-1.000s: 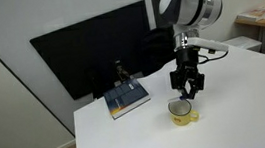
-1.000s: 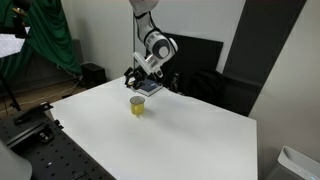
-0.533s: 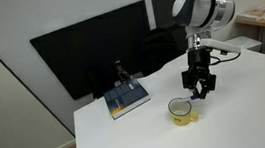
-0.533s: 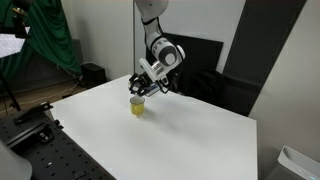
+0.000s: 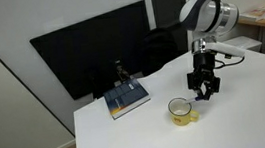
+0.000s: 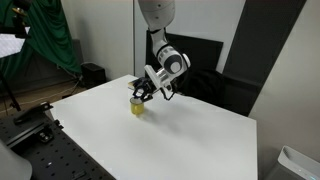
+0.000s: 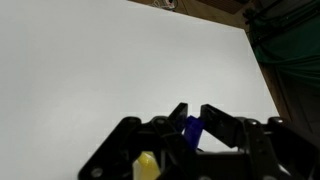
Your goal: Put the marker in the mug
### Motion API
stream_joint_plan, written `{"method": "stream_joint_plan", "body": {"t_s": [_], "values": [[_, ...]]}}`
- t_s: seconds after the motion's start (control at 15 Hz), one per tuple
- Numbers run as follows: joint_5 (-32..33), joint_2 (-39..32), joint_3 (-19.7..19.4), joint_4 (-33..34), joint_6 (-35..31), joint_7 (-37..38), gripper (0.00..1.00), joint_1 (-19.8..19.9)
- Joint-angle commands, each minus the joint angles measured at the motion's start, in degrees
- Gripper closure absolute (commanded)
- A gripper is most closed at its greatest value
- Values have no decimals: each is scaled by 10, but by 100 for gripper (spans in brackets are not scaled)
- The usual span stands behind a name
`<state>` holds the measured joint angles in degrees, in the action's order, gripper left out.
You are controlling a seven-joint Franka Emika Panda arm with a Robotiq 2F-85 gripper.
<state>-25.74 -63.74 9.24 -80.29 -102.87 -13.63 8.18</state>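
I need to move my gripper toward the mug, over its open top (image 5: 180,107), and let go of the blue marker, because my gripper is still off beside the yellow mug's rim.
The small yellow mug (image 5: 182,111) stands upright on the white table (image 5: 248,111); it also shows in the other exterior view (image 6: 137,106). My gripper (image 5: 204,94) hangs just beside and slightly above the mug's rim, also seen in an exterior view (image 6: 141,95). In the wrist view the gripper (image 7: 190,110) is shut on a blue marker (image 7: 192,128) held between the fingertips. A yellow patch (image 7: 146,165) low in the wrist view looks like the mug. The marker is plain to see in the first exterior view, but hard to make out in the other.
A blue book (image 5: 127,100) lies at the table's back edge with a small black object (image 5: 121,75) behind it. A large black monitor (image 5: 89,49) stands behind. In an exterior view, green cloth (image 6: 45,40) hangs beyond the table.
The gripper has shifted sideways from right above the mug to a spot beside its rim, still holding the marker. The mug has not moved.
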Motion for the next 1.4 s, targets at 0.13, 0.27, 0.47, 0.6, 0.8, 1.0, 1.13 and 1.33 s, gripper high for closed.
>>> {"method": "stream_joint_plan", "body": {"t_s": [0.13,0.27,0.47,0.6,0.8,1.0,1.13,1.33], "values": [[2,-69,8,98,34,16,94,-6],[4,-90,11,124,39,17,94,-10],[6,-118,14,157,45,20,94,-16],[12,-130,12,174,40,21,94,-23],[24,-133,9,182,26,18,45,-34],[38,-125,6,181,9,15,25,-43],[48,-111,-3,172,-7,7,12,-56],[92,-84,-21,147,-67,3,0,-87]]}}
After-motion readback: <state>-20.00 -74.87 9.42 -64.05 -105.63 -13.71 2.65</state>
